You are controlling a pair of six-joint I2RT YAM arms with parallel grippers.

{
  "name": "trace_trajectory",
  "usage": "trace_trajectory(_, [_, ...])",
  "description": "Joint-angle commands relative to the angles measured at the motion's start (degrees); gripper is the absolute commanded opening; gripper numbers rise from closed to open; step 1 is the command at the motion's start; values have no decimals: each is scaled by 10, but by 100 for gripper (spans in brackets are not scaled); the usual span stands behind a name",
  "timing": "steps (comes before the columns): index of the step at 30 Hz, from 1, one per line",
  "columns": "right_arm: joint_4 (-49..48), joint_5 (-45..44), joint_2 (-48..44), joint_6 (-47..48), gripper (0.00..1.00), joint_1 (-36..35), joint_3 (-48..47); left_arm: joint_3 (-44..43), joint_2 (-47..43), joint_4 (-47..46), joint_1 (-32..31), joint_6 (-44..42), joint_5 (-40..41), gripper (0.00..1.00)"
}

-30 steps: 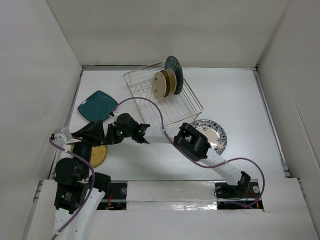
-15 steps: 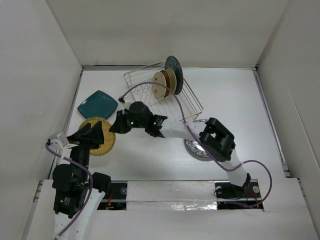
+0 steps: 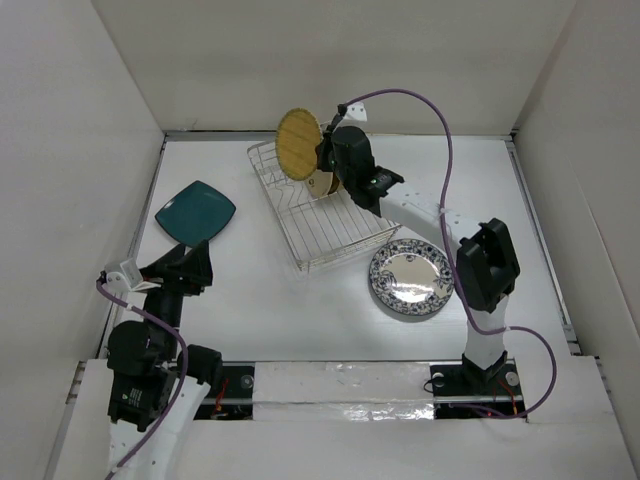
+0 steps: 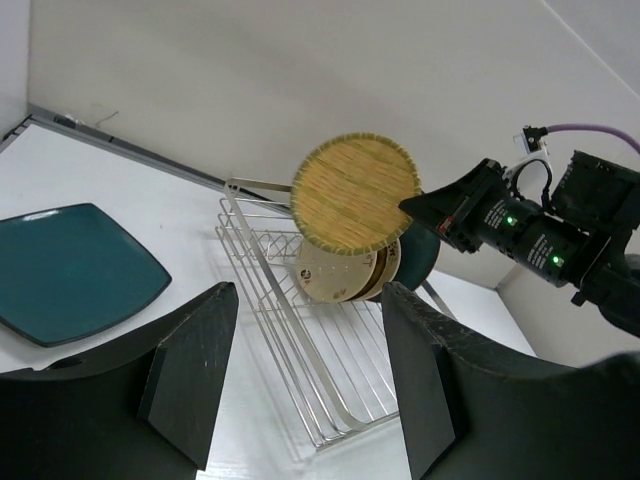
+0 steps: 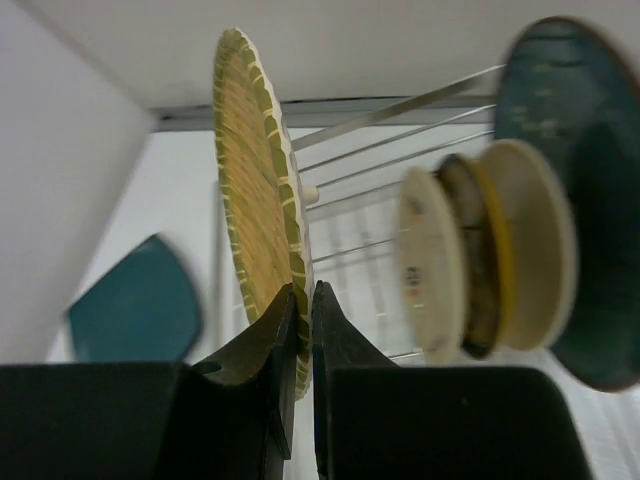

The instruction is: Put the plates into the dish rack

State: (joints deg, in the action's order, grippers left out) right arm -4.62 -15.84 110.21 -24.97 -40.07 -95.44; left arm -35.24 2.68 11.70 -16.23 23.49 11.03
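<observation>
The wires stand bare. Next, my right gripper moves down and toward the cream plate, lowers the woven-look plate into the empty slot [image 3: 305, 192] [image 5: 382, 295] beside it, then releases it.
My right gripper [image 3: 322, 157] is shut on the rim of a yellowish woven-look round plate [image 3: 298, 143] and holds it upright above the far left end of the silver wire dish rack [image 3: 335, 235]. In the right wrist view the fingers [image 5: 290, 310] pinch the plate's lower edge [image 5: 250, 190]. A cream plate [image 5: 430, 260], a gold-brown one and a dark teal round plate [image 5: 585, 200] stand in the rack. A teal rounded-square plate [image 3: 195, 212] lies left of the rack. A blue-and-white patterned plate [image 3: 410, 278] lies at its right. My left gripper [image 3: 185, 265] is open and empty.
White walls enclose the table on three sides. The left wrist view shows the held plate [image 4: 355, 192] over the rack [image 4: 300, 330], with the teal square plate [image 4: 70, 270] at left.
The right arm has lifted the yellowish plate from the table by my left gripper and swung it up and back over the rack. The left gripper has drawn back a little.
</observation>
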Motion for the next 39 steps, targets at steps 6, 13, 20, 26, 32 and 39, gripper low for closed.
trace_trajectory(6, [73,-252,47,89,0,-8,-139,4,44,-33,1,2,-9,56])
trace_trajectory(13, [80,-303,92,121,0,-8,-186,3,56,-32,1,2,-7,55])
trace_trajectory(20, [88,-265,124,134,0,-8,-202,1,65,-30,1,1,-7,55])
trace_trajectory(26, [57,-249,120,166,0,-25,-149,2,65,-30,1,-1,-8,55])
trace_trajectory(32, [40,-241,113,177,0,-30,-103,2,59,-32,1,-2,-12,55])
trace_trajectory(39, [31,-238,111,177,2,-36,-75,3,54,-32,1,-2,-15,55])
